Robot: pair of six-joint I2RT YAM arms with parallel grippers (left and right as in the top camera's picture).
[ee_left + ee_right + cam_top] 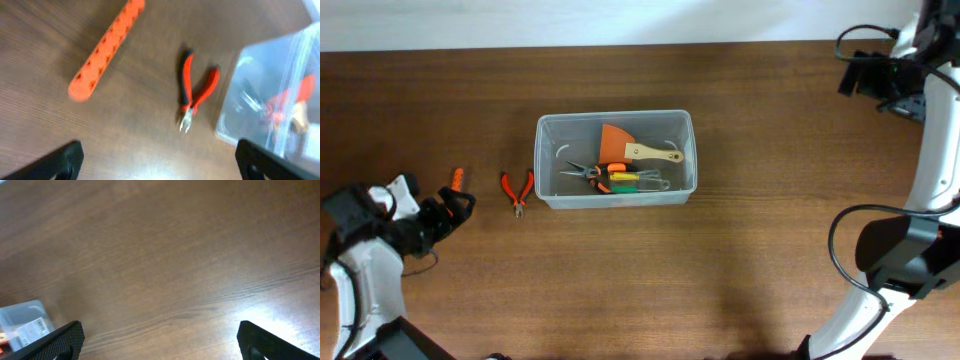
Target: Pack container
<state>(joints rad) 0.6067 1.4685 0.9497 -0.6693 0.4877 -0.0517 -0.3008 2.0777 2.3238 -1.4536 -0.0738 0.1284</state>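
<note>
My left gripper moves outward and down onto the orange tool's middle (457,184) (109,47) next, turning its fingers to either side, because the tool slants across the wrist view.
The clear plastic container (616,195) stands mid-table and holds an orange scraper with a wooden handle (630,149), small pliers and coloured tools. Red-handled pliers (517,190) lie on the table left of it, and an orange tool (457,179) lies further left. In the left wrist view the pliers (196,92), the orange tool (105,50) and the container's corner (255,90) show ahead. My left gripper (455,207) is open and empty, over the near end of the orange tool. My right gripper (860,72) is open and empty at the far right, high over bare table.
The right wrist view shows bare wood and a corner of the container (25,325) at lower left. The table's far edge runs along the top of the overhead view. The right arm's base and cables (890,250) stand at the right.
</note>
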